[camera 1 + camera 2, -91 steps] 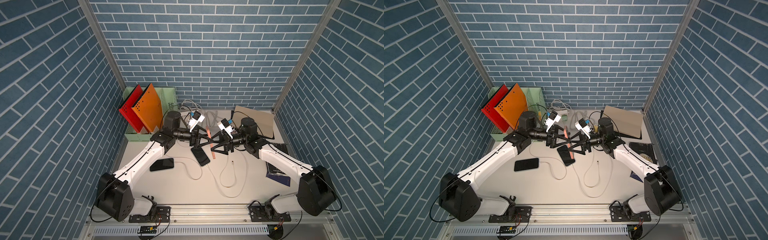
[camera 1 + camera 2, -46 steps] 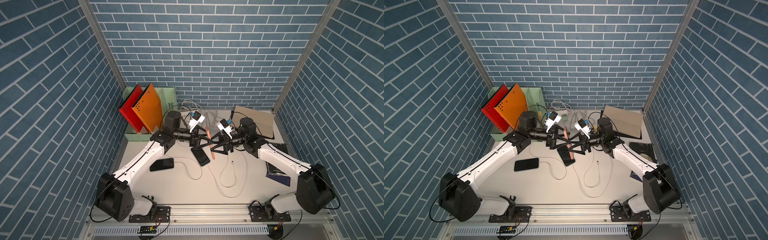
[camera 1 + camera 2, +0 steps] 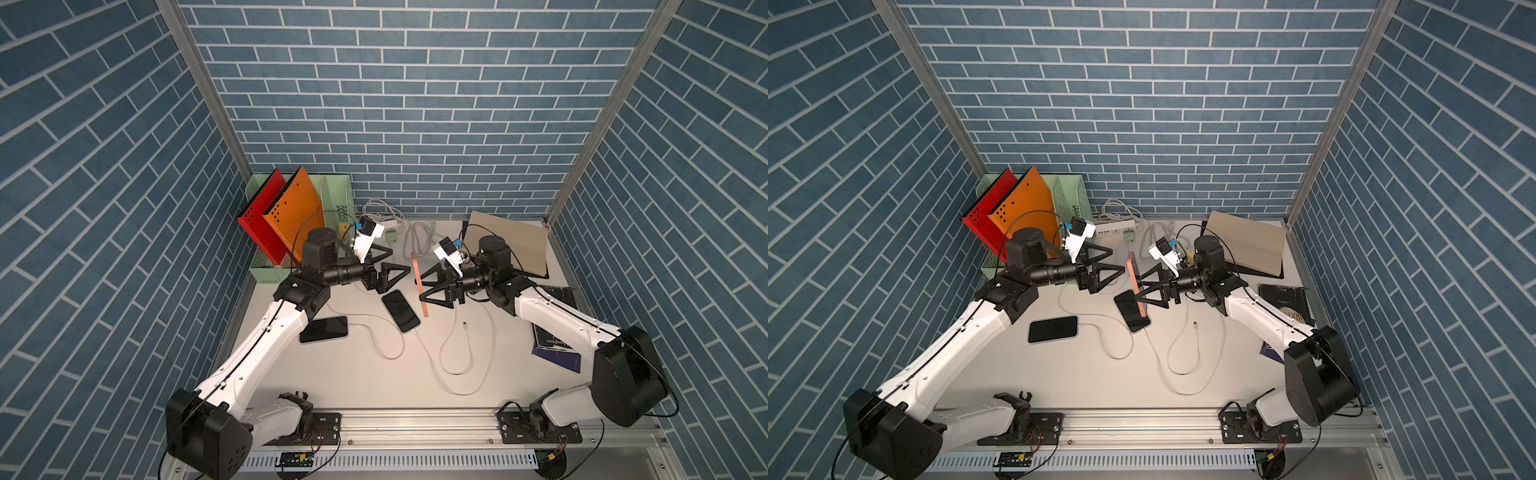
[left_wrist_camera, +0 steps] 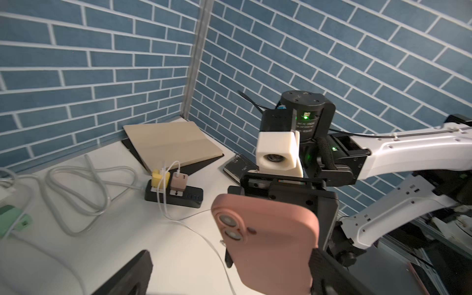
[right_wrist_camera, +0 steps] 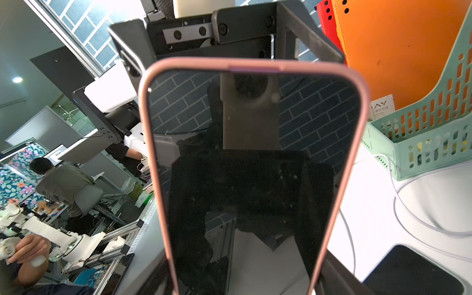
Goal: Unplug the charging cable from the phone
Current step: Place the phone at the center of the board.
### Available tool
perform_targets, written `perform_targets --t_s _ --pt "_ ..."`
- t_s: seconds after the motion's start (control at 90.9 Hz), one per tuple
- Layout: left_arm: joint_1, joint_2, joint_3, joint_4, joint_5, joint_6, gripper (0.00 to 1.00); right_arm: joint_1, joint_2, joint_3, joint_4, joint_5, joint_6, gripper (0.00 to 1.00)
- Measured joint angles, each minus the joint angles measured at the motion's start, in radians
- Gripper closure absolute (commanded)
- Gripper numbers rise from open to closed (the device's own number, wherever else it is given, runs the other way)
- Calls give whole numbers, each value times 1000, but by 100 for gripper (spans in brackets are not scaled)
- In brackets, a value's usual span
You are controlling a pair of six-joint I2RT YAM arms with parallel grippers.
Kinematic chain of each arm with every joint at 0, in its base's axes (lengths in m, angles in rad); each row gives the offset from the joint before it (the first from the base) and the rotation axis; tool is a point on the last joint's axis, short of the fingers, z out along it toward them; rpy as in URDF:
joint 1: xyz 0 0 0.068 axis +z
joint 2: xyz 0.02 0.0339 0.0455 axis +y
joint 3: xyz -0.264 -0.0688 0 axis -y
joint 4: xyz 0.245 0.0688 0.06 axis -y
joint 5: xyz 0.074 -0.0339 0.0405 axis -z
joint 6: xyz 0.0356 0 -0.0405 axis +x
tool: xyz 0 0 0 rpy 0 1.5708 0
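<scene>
My right gripper will next tip downward, lower the phone flat onto the bare tabletop beside the loose plug (image 3: 464, 325) below it, and then let the phone go.
A phone in a pink case (image 3: 419, 282) (image 3: 1133, 282) is held upright above the table by my right gripper (image 3: 422, 287) (image 3: 1139, 286). In the right wrist view that gripper (image 5: 245, 281) holds the phone by its side edges (image 5: 255, 166). My left gripper (image 3: 399, 261) (image 3: 1117, 260) faces the phone's back (image 4: 270, 240) and stands open (image 4: 229, 281), holding nothing. The white charging cable's loose plug (image 3: 464, 325) (image 3: 1195, 325) lies on the table, apart from the phone.
Two dark phones (image 3: 401, 309) (image 3: 324, 329) lie flat with white cables plugged in. A green rack (image 3: 266, 270) holds red and orange folders at the back left. A black power strip (image 4: 173, 196), a tan pad (image 3: 505, 245) and a dark book (image 3: 557, 349) are on the right.
My left gripper's jaws have gone from mostly open to wide open. My left arm has drawn back to the left, while my right arm and the pink phone stay almost where they were.
</scene>
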Motion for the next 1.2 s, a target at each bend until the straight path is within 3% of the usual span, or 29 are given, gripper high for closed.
perform_targets --t_s 0.286,0.506,0.88,1.199 --pt "16 -125 -93 42 -312 -59 0 5 87 67 -140 270 4 81" --pt "16 -112 -106 45 -446 -79 0 19 165 125 -307 545 43 81" --pt "16 -48 -106 44 -536 -93 0 100 356 401 -739 989 70 80" --pt "16 -23 -106 44 -551 -100 0 133 486 447 -943 1194 69 75"
